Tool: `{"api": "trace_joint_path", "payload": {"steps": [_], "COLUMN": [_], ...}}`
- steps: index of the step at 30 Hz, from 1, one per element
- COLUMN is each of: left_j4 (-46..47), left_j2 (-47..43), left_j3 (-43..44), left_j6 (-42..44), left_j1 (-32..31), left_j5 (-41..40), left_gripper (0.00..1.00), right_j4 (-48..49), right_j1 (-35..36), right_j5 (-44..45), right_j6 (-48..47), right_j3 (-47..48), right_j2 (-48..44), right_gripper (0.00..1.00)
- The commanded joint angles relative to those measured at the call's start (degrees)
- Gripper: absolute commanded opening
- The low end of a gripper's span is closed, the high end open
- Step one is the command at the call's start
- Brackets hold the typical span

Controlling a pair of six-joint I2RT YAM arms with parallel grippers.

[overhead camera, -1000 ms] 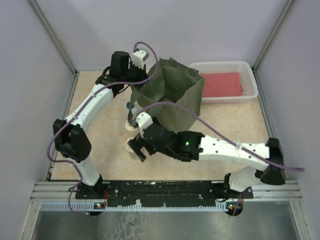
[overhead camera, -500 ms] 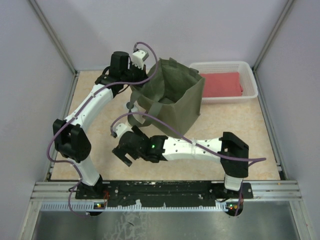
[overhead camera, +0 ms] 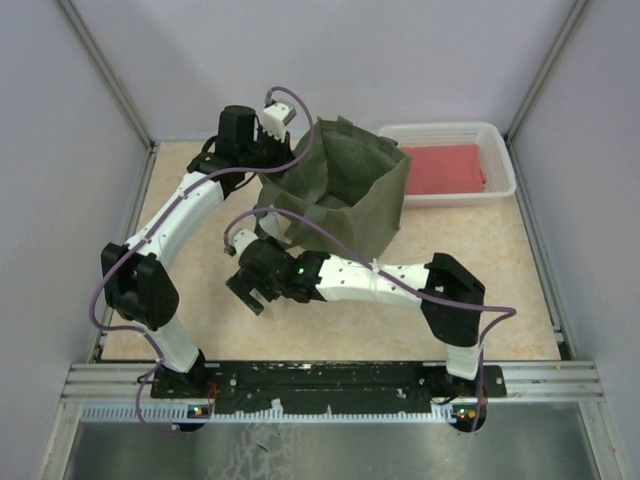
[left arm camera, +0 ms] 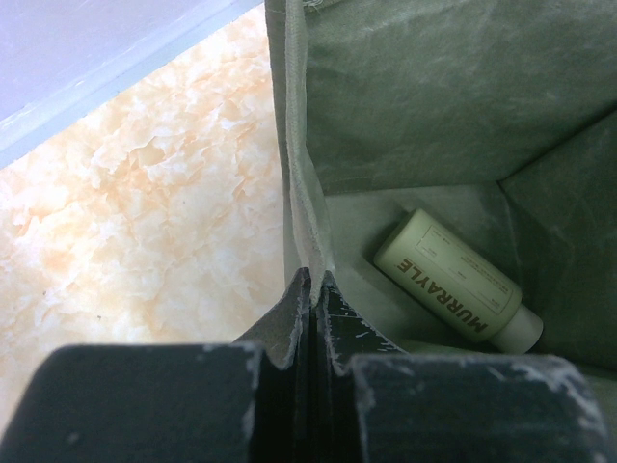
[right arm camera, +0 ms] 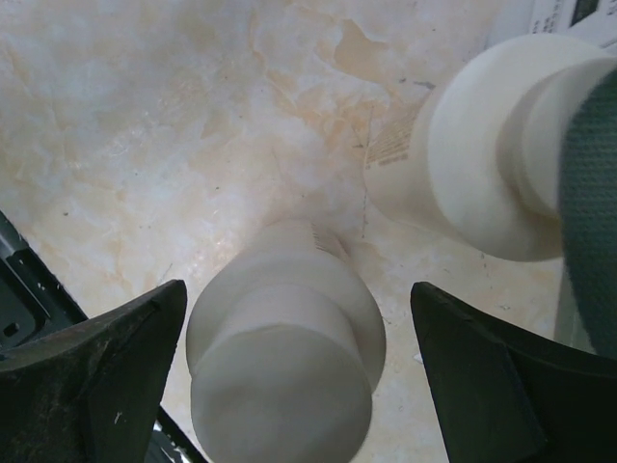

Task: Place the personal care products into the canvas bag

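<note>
The robot's right gripper has its open fingers around the nearer cream-capped bottle, so it will lower and close on the bottle's sides next.
The olive-green canvas bag stands open at the back centre. My left gripper is shut on its left rim, the jaws pinching the fabric. A pale yellowish bottle lies on the bag's floor. My right gripper is open in front of the bag's left corner. In the right wrist view it straddles an upright cream-capped bottle without touching it. A second cream-capped bottle stands just beyond, next to the bag's edge. A white grey-capped bottle is only partly visible.
A white mesh basket holding a red folded cloth sits at the back right, beside the bag. Metal frame posts and side walls border the table. The black rail with both arm bases runs along the near edge.
My right arm has folded and swung its gripper left and a little back, over the bottles. My left gripper has held the bag's rim, shifting slightly.
</note>
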Motion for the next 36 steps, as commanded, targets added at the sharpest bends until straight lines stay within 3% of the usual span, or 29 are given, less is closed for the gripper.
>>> {"api": "trace_joint_path", "payload": {"steps": [1, 8, 26, 32, 36], "left_j4": [-2.2, -2.4, -1.6, -1.5, -1.5], "left_j2": [-1.8, -2.0, -2.2, -2.2, -2.2], "left_j3": [-0.7, -0.9, -1.4, -1.5, -1.7], "left_j6": [0.7, 0.9, 0.8, 0.9, 1.0], "left_j1": [0.1, 0.1, 0.1, 0.1, 0.1], "left_j5": [0.4, 0.4, 0.6, 0.7, 0.6], "left_gripper": [0.00, 0.00, 0.00, 0.00, 0.00], "right_j4": [-3.2, -8.9, -7.9, -7.4, -6.9], "right_j1": [0.0, 0.1, 0.1, 0.1, 0.4], "right_j5": [-2.2, -1.7, -1.1, -0.2, 0.5], "right_j6": [-1.4, -1.0, -3.7, -3.8, -4.1], "right_j3": [4.3, 5.5, 8.6, 7.8, 7.2], "right_j2": [1.4, 2.7, 7.2, 6.4, 5.7], "right_gripper": [0.99, 0.99, 0.99, 0.95, 0.85]}}
